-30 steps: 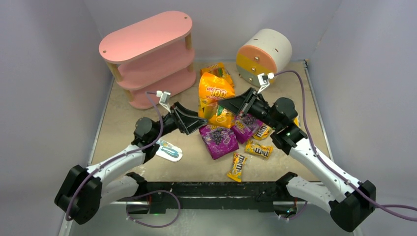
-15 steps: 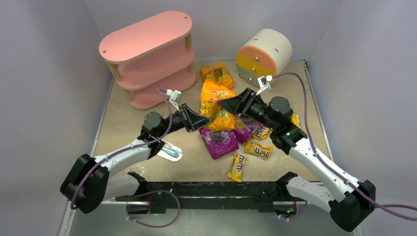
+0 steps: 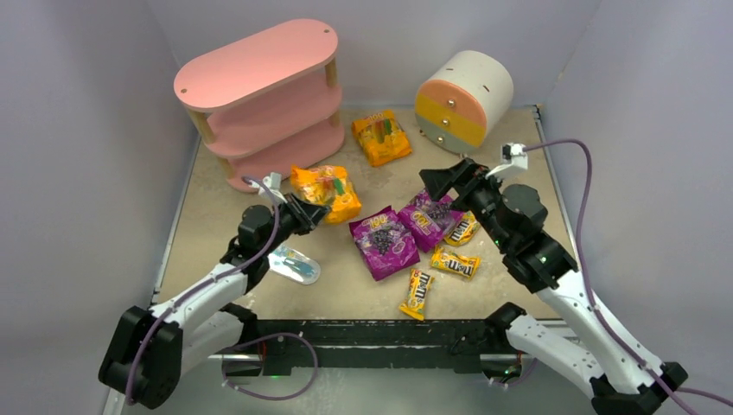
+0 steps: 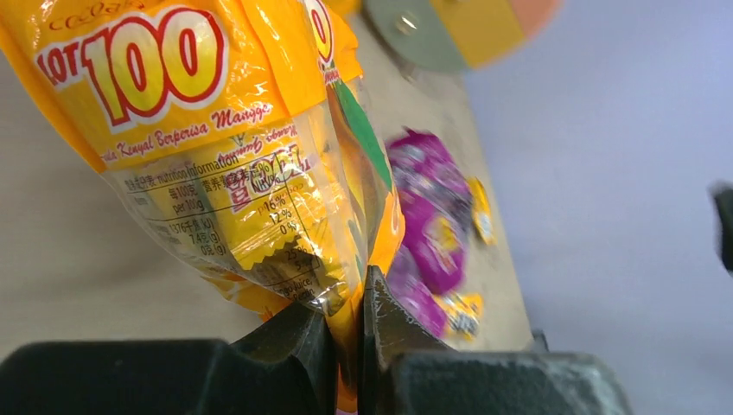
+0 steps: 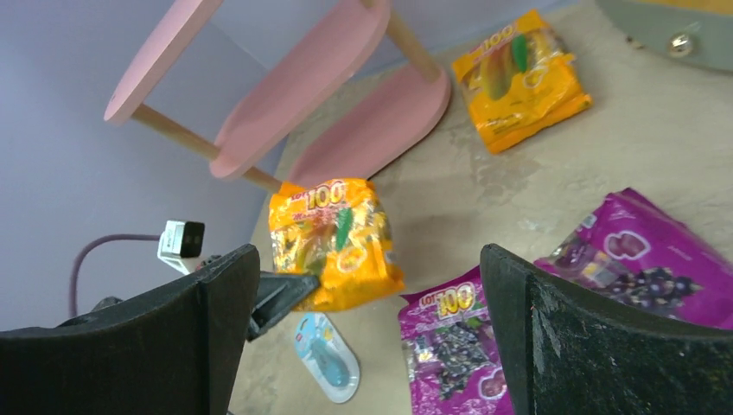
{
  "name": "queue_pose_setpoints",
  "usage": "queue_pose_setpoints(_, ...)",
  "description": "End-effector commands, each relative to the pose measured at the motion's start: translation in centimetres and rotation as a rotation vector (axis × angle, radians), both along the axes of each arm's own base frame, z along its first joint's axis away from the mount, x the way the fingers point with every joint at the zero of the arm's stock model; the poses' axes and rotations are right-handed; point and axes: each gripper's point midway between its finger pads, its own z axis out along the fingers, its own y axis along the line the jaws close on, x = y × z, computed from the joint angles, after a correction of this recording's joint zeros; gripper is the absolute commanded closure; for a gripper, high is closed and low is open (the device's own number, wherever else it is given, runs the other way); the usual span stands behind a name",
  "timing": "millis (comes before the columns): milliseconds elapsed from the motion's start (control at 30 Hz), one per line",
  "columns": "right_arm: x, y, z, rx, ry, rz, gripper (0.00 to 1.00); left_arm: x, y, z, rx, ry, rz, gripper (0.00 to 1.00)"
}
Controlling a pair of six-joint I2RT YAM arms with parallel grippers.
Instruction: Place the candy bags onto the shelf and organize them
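Observation:
The left gripper will move outward to let go of the orange-yellow bag on the pink shelf's lowest board (image 3: 289, 158), because that board is just outward of the gripper.
My left gripper (image 3: 313, 213) is shut on the bottom edge of a large orange-yellow candy bag (image 3: 327, 191), which hangs just in front of the pink shelf (image 3: 259, 95). In the left wrist view the bag (image 4: 225, 156) is pinched between the jaws of the left gripper (image 4: 347, 322). My right gripper (image 3: 442, 179) is open and empty above the two purple bags (image 3: 384, 241) (image 3: 430, 214). A second orange-yellow bag (image 3: 381, 137) lies near the back. Three small M&M's packs (image 3: 455, 262) (image 3: 418, 292) (image 3: 463, 229) lie to the front right.
A round cream drum cabinet (image 3: 464, 95) with orange-yellow drawers stands at the back right. A flat light-blue and white packet (image 3: 296, 264) lies under the left arm. Grey walls close in the table on the left, back and right.
The left gripper shut on the orange-yellow bag and carried it left toward the shelf. The right gripper let the bag go, opened wide and drew back to the right.

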Motion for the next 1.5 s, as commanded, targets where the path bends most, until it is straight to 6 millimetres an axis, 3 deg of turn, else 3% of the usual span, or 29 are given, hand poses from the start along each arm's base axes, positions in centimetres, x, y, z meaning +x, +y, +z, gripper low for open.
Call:
queue_pose_setpoints(0,-0.6,-3.0,-0.8,-0.067,-0.027,-0.102,0.01,4.7,4.6,2.9,-0.037,-0.151,0.205,1.00)
queue_pose_setpoints(300,-2.0,-4.0,-0.1,-0.064,-0.044,-0.104,0.01,10.6,8.0,3.9,-0.030,-0.246,0.337,1.00)
queue_pose_setpoints(467,-2.3,-4.4,0.0,-0.086,-0.061,-0.106,0.01,11.7,7.4,6.8,-0.061,-0.375,0.268,1.00)
queue_pose_setpoints(567,-2.1,-4.4,-0.2,-0.089,-0.060,-0.108,0.01,12.3,6.8,7.2,-0.038,-0.388,0.233,1.00)
queue_pose_setpoints(767,-2.1,-4.6,-0.3,-0.104,-0.054,-0.117,0.01,15.3,9.0,4.2,0.008,-0.302,0.349,1.00)
queue_pose_setpoints(967,-2.7,-4.8,0.9,-0.084,-0.086,-0.107,0.01,18.8,10.6,0.7,-0.051,-0.248,0.376,1.00)
queue_pose_setpoints(1267,-3.1,-4.6,1.1,-0.070,-0.085,-0.088,0.01,20.6,11.6,-4.9,-0.102,-0.107,0.379,1.00)
queue_pose_setpoints(1367,-3.0,-4.5,1.0,-0.069,-0.081,-0.089,0.01,20.4,11.9,-5.7,-0.098,-0.074,0.394,0.91)
queue_pose_setpoints(1467,-3.0,-4.4,0.9,-0.066,-0.078,-0.087,0.01,20.5,12.5,-6.9,-0.076,-0.001,0.435,0.70)
